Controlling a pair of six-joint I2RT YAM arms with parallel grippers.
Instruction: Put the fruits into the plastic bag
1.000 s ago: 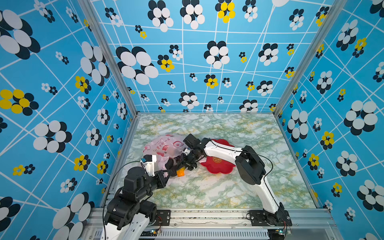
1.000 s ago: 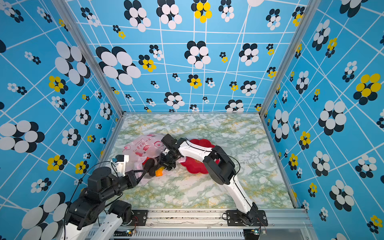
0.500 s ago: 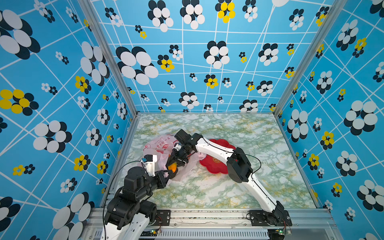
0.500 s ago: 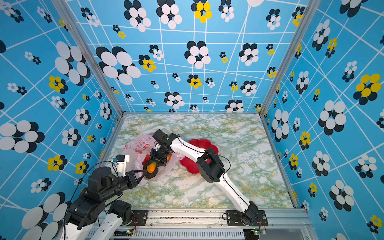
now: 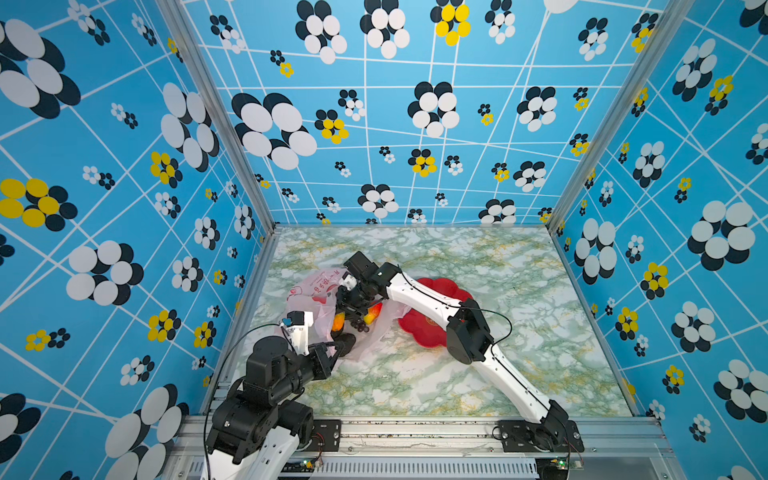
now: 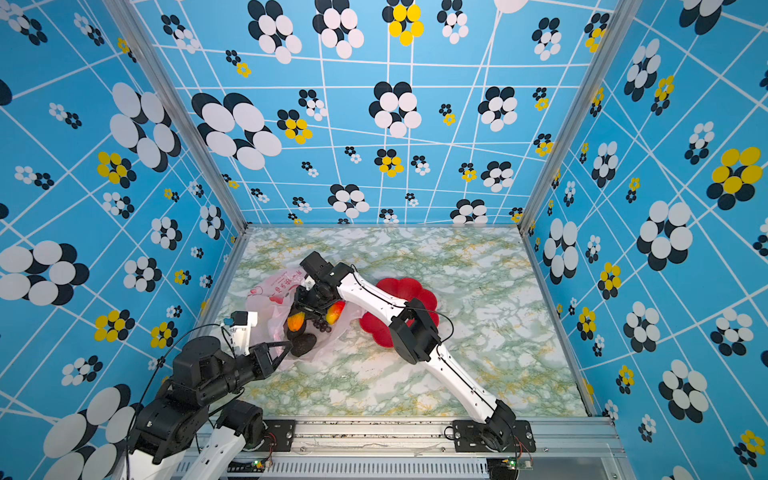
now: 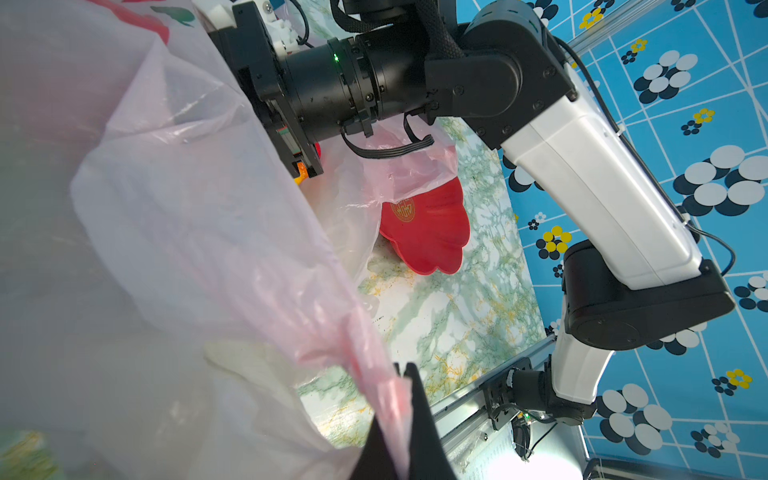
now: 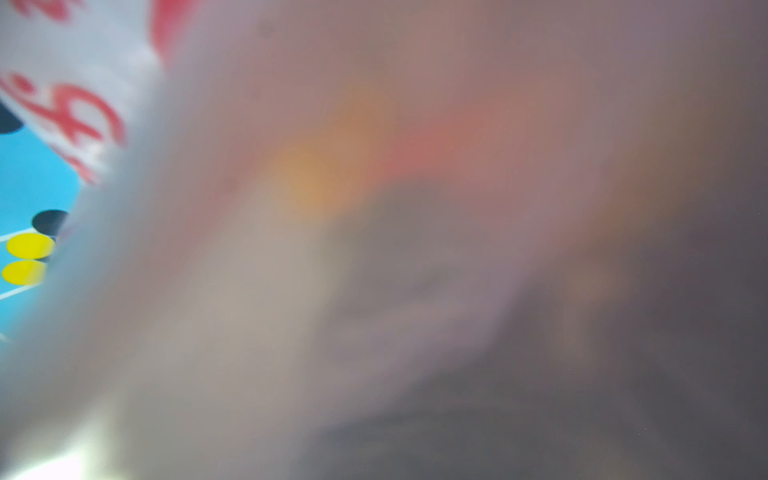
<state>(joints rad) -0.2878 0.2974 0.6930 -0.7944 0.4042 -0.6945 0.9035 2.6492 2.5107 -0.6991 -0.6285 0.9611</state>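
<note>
The oblong goes outward inside the plastic bag next, toward the bag's far end (image 5: 335, 276), for my right gripper's release, because grapes and avocado (image 5: 345, 343) already occupy the bag's near part.
The pale pink plastic bag (image 5: 309, 291) (image 6: 270, 293) lies at the table's left, its mouth held up. My left gripper (image 5: 336, 347) (image 7: 401, 374) is shut on the bag's near edge, with pink film pinched between the black fingers. My right gripper (image 5: 352, 313) (image 6: 311, 313) reaches down into the mouth, closed on the green-yellow-orange oblong (image 5: 337, 321) (image 6: 296, 322). Inside the bag lie the red-yellow mango (image 5: 374, 312), the dark grape bunch (image 5: 359, 327) and the dark avocado (image 5: 345, 343). In the right wrist view, bag film (image 8: 75, 112) blurs everything.
The red flower-shaped dish (image 5: 432, 336) (image 7: 428, 232) sits right of the bag, partly under my right arm (image 5: 419, 297). Blue flowered walls close in three sides. A metal rail (image 5: 415, 428) runs along the front edge.
My right gripper has moved left from beside the dish into the bag's mouth, carrying the orange oblong. The left gripper has kept its hold and place.
</note>
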